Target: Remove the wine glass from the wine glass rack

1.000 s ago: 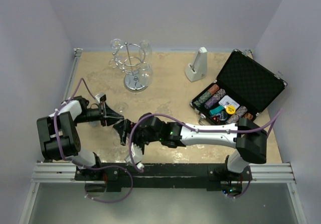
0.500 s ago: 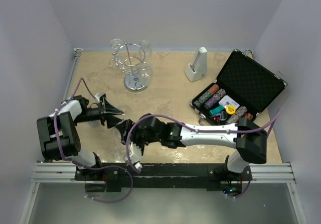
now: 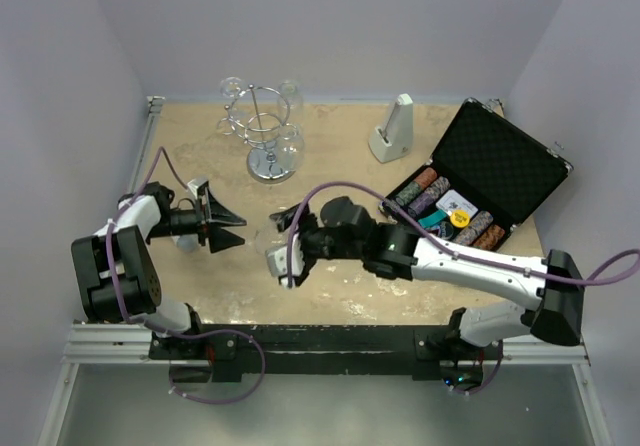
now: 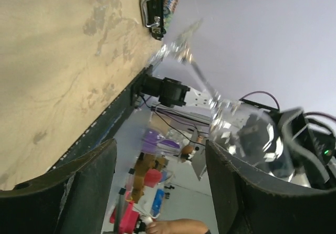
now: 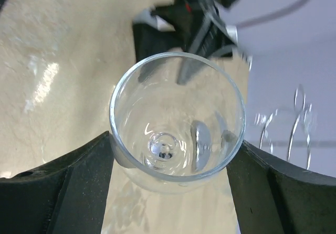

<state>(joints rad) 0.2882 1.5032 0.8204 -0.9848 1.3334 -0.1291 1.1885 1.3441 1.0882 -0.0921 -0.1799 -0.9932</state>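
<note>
My right gripper will swing toward the metronome and down, then release the glass, since the bare tabletop beside it lies below and outward of my gripper.
A clear wine glass (image 5: 177,113) sits by its bowl between the dark fingers of my right gripper (image 5: 176,158), which is shut on it; I look straight down into the bowl. From above, the glass (image 3: 268,234) is held over the near left of the table by the right gripper (image 3: 281,238). Just left of it my left gripper (image 3: 232,226) stands open with nothing between its fingers. In the left wrist view the glass (image 4: 247,139) lies beyond and to the right of the open left gripper (image 4: 160,192). The chrome wine glass rack (image 3: 262,131) stands at the back left with other glasses on it.
A grey wedge-shaped metronome (image 3: 392,131) stands at the back centre. An open black case of poker chips (image 3: 480,181) lies at the right. The rack shows blurred at the right edge of the right wrist view (image 5: 289,129).
My left gripper has opened and let go of the glass. The right gripper has closed on the bowl and carried the glass a little right, away from the left gripper.
</note>
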